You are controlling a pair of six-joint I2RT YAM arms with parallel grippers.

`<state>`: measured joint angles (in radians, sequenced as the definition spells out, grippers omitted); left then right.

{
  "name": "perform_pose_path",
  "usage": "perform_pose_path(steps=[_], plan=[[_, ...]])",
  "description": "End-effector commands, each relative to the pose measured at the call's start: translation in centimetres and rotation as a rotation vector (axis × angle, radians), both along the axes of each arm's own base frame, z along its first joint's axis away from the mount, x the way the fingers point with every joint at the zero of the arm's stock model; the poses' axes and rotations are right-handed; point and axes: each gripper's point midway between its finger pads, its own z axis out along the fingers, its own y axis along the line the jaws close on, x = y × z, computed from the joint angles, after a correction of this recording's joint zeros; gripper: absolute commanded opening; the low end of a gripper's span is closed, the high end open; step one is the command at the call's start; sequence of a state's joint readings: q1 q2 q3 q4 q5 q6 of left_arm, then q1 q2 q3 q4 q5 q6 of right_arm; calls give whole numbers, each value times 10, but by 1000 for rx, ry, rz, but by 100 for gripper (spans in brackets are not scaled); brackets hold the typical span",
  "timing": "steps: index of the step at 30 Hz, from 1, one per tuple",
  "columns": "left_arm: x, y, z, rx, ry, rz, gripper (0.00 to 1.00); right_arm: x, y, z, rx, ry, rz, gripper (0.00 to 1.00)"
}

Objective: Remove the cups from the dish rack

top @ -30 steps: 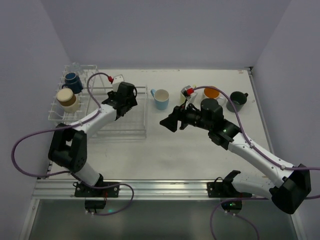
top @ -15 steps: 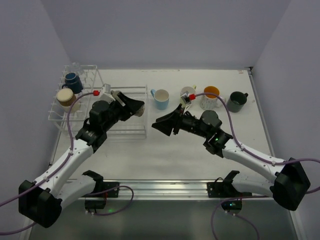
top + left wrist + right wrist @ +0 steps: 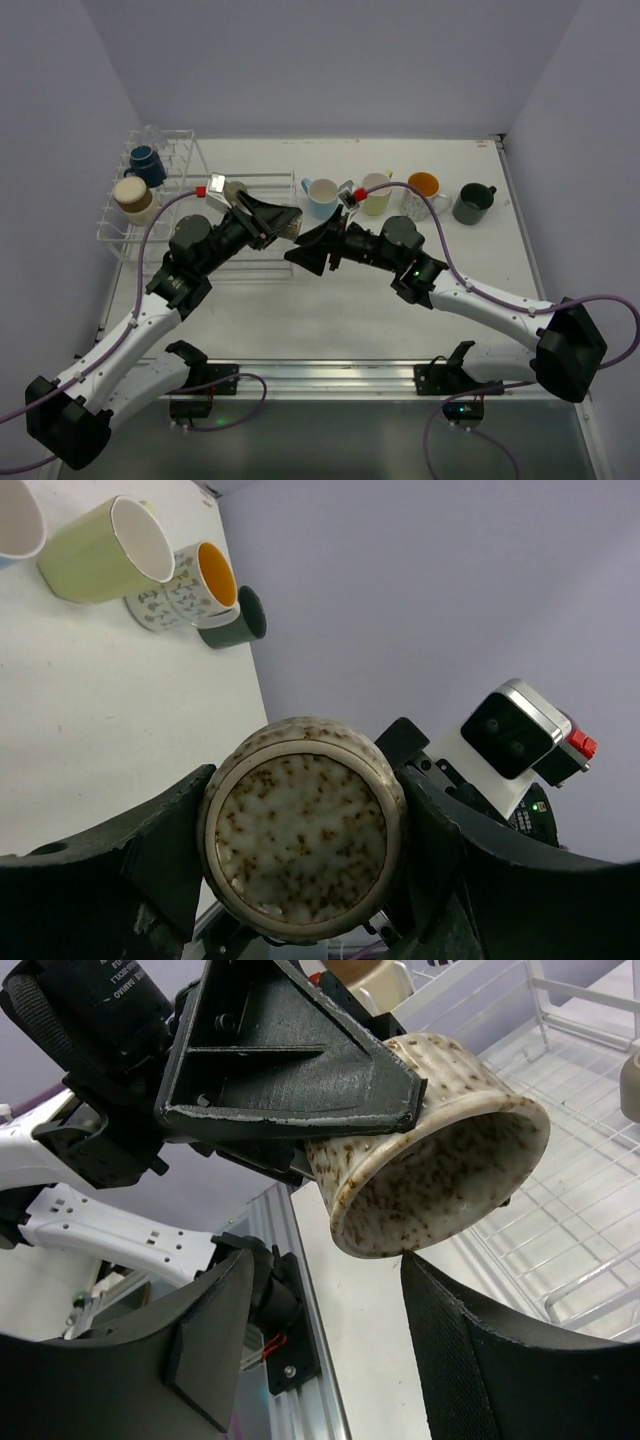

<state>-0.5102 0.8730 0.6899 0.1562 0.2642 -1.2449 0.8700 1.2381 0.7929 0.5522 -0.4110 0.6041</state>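
Next, my right gripper goes toward the left gripper, one finger inside the cup's opening (image 3: 440, 1150) and one outside, around the cup's near rim (image 3: 350, 1244).
My left gripper (image 3: 280, 220) is shut on a speckled grey-brown cup (image 3: 300, 835), held on its side above the table with the base toward the left wrist camera. In the right wrist view the cup's mouth (image 3: 440, 1150) faces my right gripper (image 3: 320, 1345), which is open, its fingertips just short of the rim. From above, the right gripper (image 3: 298, 252) meets the cup beside the white dish rack (image 3: 262, 262). A navy cup (image 3: 146, 163) and a cream cup (image 3: 133, 199) sit in the rack's tall part.
Standing in a row on the table behind the grippers are a light blue cup (image 3: 322, 197), a yellow-green cup (image 3: 376, 193), a white cup with orange inside (image 3: 424, 193) and a dark green cup (image 3: 473, 203). Walls close in the back and sides.
My left arm has swung out of the rack and carried the speckled cup to the right. The right gripper has moved left to meet the cup's mouth.
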Motion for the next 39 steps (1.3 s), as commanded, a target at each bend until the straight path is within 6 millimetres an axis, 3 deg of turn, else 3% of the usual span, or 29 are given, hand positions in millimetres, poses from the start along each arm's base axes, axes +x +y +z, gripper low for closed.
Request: perform_pose_path(steps=[1, 7, 10, 17, 21, 27, 31, 33, 34, 38, 39], plan=[[-19, -9, 21, -78, -27, -78, 40, 1, 4, 43, 67, -133, -24, 63], [-25, -7, 23, -83, -27, -75, 40, 4, 5, 42, 68, -141, -52, 62], [-23, -2, 18, -51, -25, -42, 40, 5, 6, 43, 46, -146, -60, 56], [-17, 15, 13, 24, -45, 62, 40, 6, -12, 41, 14, -163, -137, 64], [-20, 5, 9, 7, -27, 7, 40, 6, -8, 48, 15, -181, -125, 67], [-28, -7, 14, -51, -36, -69, 41, 2, 8, 55, 68, -172, -52, 60], [-31, -10, 14, -68, -36, -94, 44, 2, 12, 60, 114, -168, -39, 52], [-32, -10, 12, -73, -30, -96, 46, 4, 12, 65, 157, -160, -55, 42], [-33, -9, 9, -72, -25, -96, 47, 9, 11, 67, 177, -155, -82, 37], [-36, -4, 5, -50, -33, -80, 60, 9, 1, 70, 257, -153, -114, 0], [-33, -2, 3, -31, -39, -59, 64, 7, 0, 67, 261, -144, -114, 0]])
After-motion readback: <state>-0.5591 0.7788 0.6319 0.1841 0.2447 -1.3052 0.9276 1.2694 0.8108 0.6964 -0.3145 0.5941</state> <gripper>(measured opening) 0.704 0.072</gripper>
